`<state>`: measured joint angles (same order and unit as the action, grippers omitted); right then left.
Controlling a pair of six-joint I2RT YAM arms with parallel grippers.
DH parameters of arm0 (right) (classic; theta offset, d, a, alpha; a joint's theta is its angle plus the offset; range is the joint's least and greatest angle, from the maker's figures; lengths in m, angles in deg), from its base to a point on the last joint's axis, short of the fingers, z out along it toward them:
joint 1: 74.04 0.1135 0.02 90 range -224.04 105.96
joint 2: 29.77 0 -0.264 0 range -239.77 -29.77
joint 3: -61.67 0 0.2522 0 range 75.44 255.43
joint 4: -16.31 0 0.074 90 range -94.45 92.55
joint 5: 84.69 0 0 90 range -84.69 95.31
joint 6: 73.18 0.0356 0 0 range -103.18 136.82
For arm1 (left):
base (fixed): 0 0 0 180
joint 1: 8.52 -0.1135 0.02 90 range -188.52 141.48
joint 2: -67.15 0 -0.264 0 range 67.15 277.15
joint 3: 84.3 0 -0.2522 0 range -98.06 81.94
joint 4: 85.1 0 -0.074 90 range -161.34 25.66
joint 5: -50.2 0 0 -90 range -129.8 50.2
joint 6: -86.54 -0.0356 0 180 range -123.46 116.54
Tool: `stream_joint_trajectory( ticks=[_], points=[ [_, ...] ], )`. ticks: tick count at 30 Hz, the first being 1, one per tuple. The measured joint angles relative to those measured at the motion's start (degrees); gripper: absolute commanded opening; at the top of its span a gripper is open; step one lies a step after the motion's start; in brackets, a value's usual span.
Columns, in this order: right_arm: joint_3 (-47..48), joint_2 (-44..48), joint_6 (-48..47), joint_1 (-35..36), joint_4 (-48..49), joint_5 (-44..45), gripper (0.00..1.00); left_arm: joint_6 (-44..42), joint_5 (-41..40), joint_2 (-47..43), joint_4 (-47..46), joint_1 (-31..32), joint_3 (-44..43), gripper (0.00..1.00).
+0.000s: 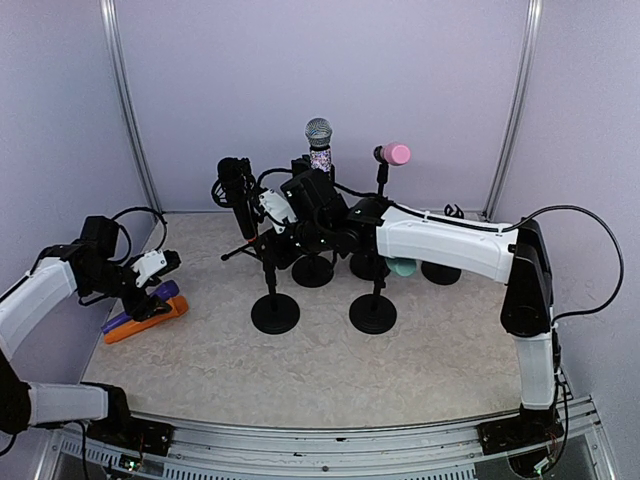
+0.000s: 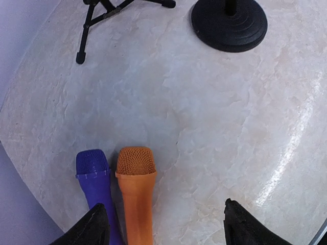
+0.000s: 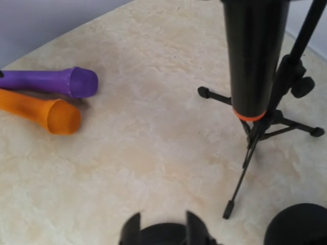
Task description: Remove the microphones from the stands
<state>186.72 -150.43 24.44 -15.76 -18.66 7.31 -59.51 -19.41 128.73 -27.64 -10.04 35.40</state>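
Observation:
I should next move my right gripper to the right in the top view and let go of the microphone's stand on the bare tabletop near the side (image 1: pixel 469 301), since it is clear there.
A black microphone (image 1: pixel 237 192) stands in a tripod stand (image 1: pixel 247 245) at the back left; in the right wrist view the microphone (image 3: pixel 253 51) hangs just ahead and right. My right gripper (image 1: pixel 272 212) is beside it and not touching; its jaws (image 3: pixel 163 224) are shut on a stand, with the dark round base low between them. A silver-headed microphone (image 1: pixel 318 135) and a pink one (image 1: pixel 394 153) sit in round-base stands. My left gripper (image 1: pixel 160 262) is open (image 2: pixel 167 224) just above an orange microphone (image 2: pixel 135 176) and a purple one (image 2: pixel 94 176) lying on the table.
Round stand bases (image 1: pixel 275 312) (image 1: pixel 372 313) sit mid-table, with more behind (image 1: pixel 441 272). A teal microphone (image 1: pixel 402 267) lies under the right forearm. The orange microphone (image 3: pixel 48 112) and the purple one (image 3: pixel 56 81) lie to the left in the right wrist view. The tripod legs (image 3: pixel 245 163) spread across the table.

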Motion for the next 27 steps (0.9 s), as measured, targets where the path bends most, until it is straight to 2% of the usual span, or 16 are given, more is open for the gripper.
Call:
stream_joint_trajectory(
  ticks=[2, 6, 12, 17, 20, 27],
  points=[
    [0.0, 0.0, -0.1, 0.5, 0.0, 1.3, 0.00, 1.5, 0.6, 0.0, 0.8, 2.1, -1.2, 0.75],
    [-1.7, 1.1, -0.1, 2.4, 0.9, 4.8, 0.00, 4.5, 1.7, 0.0, 1.4, 5.1, -3.7, 0.76],
    [-9.1, 8.0, 0.9, 6.6, 2.1, 9.7, 0.00, 7.7, 1.8, 0.9, 1.4, 9.2, -6.1, 0.76],
    [-19.0, 20.5, 3.8, 9.0, 2.3, 12.2, 0.00, 8.5, 1.8, 1.5, 2.0, 10.4, -6.6, 0.77],
    [-25.2, 29.8, 6.2, 10.0, 1.9, 13.1, 0.00, 9.0, 1.8, 1.9, 2.3, 10.6, -7.1, 0.82],
    [-34.9, 47.0, 12.4, 11.9, -4.0, 14.7, 0.00, 9.8, 1.8, 2.4, 2.3, 12.0, -7.4, 0.82]
  ],
)
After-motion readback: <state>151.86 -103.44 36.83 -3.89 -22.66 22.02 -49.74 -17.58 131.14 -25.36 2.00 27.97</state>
